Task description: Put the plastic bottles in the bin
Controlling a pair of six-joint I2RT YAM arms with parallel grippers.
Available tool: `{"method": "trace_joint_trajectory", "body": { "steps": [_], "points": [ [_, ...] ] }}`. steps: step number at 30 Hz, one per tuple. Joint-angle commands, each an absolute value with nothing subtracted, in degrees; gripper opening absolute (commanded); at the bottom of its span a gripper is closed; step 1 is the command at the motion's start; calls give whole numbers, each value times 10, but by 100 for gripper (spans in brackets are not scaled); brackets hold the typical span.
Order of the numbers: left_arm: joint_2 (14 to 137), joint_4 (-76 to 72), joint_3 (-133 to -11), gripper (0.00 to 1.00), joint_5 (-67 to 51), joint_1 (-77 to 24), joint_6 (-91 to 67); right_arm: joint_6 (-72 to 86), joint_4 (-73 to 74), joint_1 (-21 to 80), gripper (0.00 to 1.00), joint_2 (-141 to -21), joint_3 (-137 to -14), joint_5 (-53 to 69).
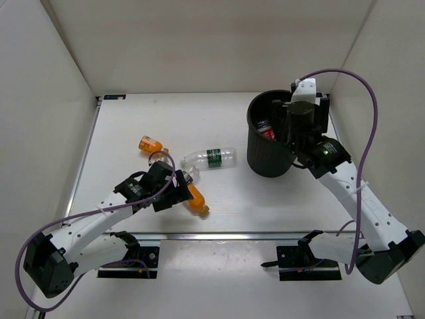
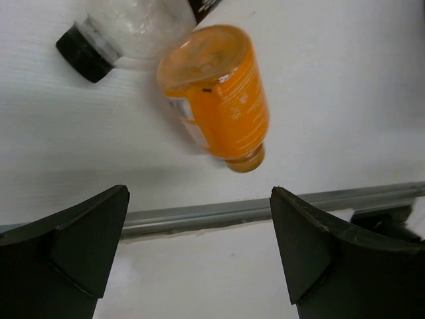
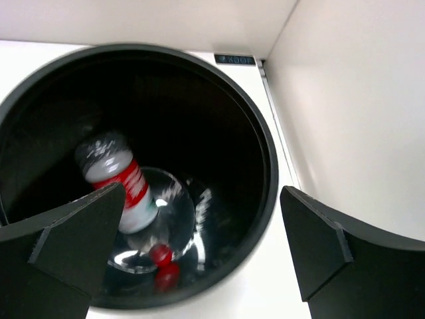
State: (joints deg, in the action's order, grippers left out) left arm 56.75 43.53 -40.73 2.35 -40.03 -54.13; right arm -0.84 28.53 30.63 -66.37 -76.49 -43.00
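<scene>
My left gripper moves down toward the right in the top view next, around the near orange bottle's body, since the bottle lies beyond the gripper's fingers.
The black bin (image 1: 265, 159) stands at the back right. My right gripper (image 1: 294, 135) hangs open and empty over its mouth (image 3: 202, 246). Inside the bin (image 3: 267, 156) lies a blurred clear bottle with a red label (image 3: 123, 186) and a red cap; it also shows from above (image 1: 267, 130). My left gripper (image 1: 178, 194) is open and empty (image 2: 199, 246), just short of an orange bottle (image 2: 219, 100) lying cap toward the front rail (image 1: 196, 200). A clear bottle with a black cap (image 2: 85, 54) lies beside it. A green-label clear bottle (image 1: 214, 157) and a second orange bottle (image 1: 151, 143) lie further back.
A metal rail (image 1: 252, 234) runs along the table's front edge, close in front of the near orange bottle (image 2: 219, 211). White walls close in the table on the left, back and right. The right arm's purple cable (image 1: 372, 106) loops beside the bin.
</scene>
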Motion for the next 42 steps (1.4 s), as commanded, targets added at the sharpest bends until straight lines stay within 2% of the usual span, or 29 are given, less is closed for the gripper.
{"method": "trace_joint_trajectory", "body": {
  "steps": [1, 8, 22, 25, 28, 30, 35, 42],
  "points": [
    [555, 359, -406, 98, 43, -414, -616, 43, 348, 302, 99, -635, -769, -425],
    [623, 312, -402, 98, 66, -432, -642, 59, 417, 323, 99, -634, -787, -424],
    [745, 294, -419, 99, 116, -443, -626, 58, 431, 316, 99, -616, -773, -381],
    [760, 282, -416, 94, 113, -448, -623, 57, 419, 316, 99, -609, -764, -377],
    [768, 279, -422, 84, 111, -449, -615, 55, 414, 302, 100, -602, -756, -365],
    [767, 278, -432, 72, 109, -450, -609, 55, 410, 297, 99, -599, -750, -360],
    [770, 277, -467, 50, 104, -455, -581, 55, 411, 283, 99, -590, -736, -358],
    [782, 297, -633, 48, 87, -449, -477, 71, 405, 175, 99, -528, -714, -331]
  ]
}}
